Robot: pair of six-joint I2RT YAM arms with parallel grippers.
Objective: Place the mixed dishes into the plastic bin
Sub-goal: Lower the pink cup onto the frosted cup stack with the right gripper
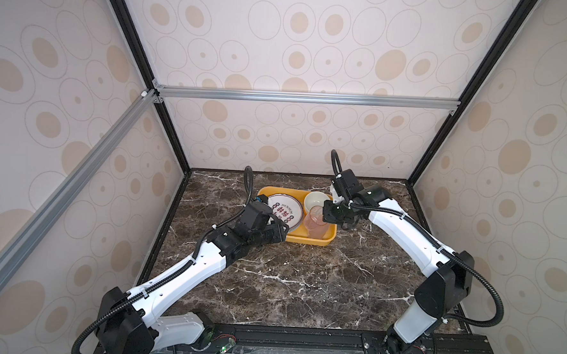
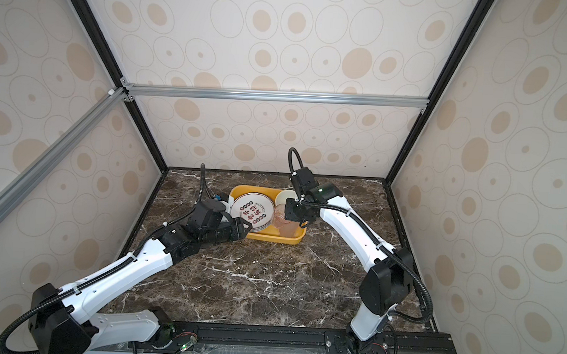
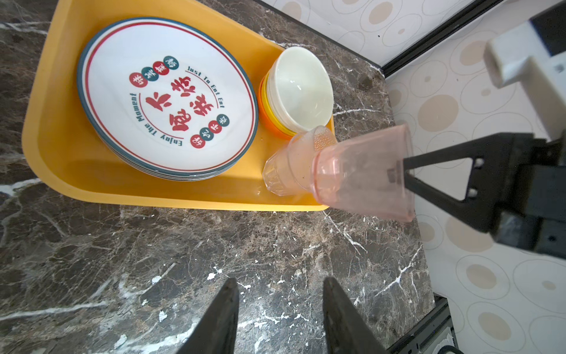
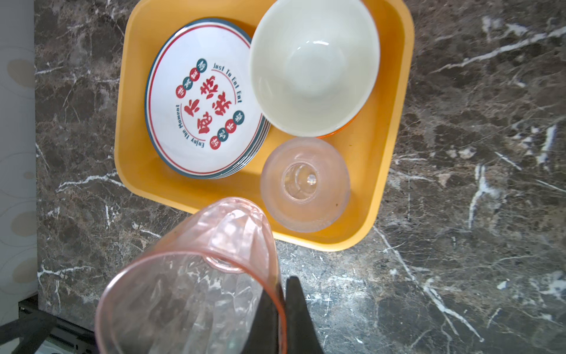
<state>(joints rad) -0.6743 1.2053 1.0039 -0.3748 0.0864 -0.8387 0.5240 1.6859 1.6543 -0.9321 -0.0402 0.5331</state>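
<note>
The clear cup is standing upright and empty below. Next, my right gripper should go down, lower the pinkish cup (image 4: 190, 275) into the clear cup's opening (image 4: 305, 184) and let go of it.
The mustard-yellow plastic bin (image 1: 308, 241) (image 4: 395, 92) holds a stack of white plates (image 1: 283, 209) (image 3: 165, 101) with red characters. Beside them are nested bowls (image 1: 317, 199) (image 4: 312, 67), off-white on top and orange below, and an upright clear cup (image 4: 304, 184) (image 3: 280, 176). My right gripper (image 4: 283, 285) (image 3: 404, 168) is shut on the rim of a pinkish cup (image 4: 190, 275) (image 3: 364, 174), holding it tilted just above the clear cup. My left gripper (image 3: 280, 285) (image 1: 281, 229) stands open and empty over the marble by the bin's near left corner.
The dark marble table (image 1: 303, 285) is walled in by patterned panels on three sides, with black frame posts (image 1: 174, 138) at the back corners. Both arm bases sit at the front edge. The bin lies near the back wall.
</note>
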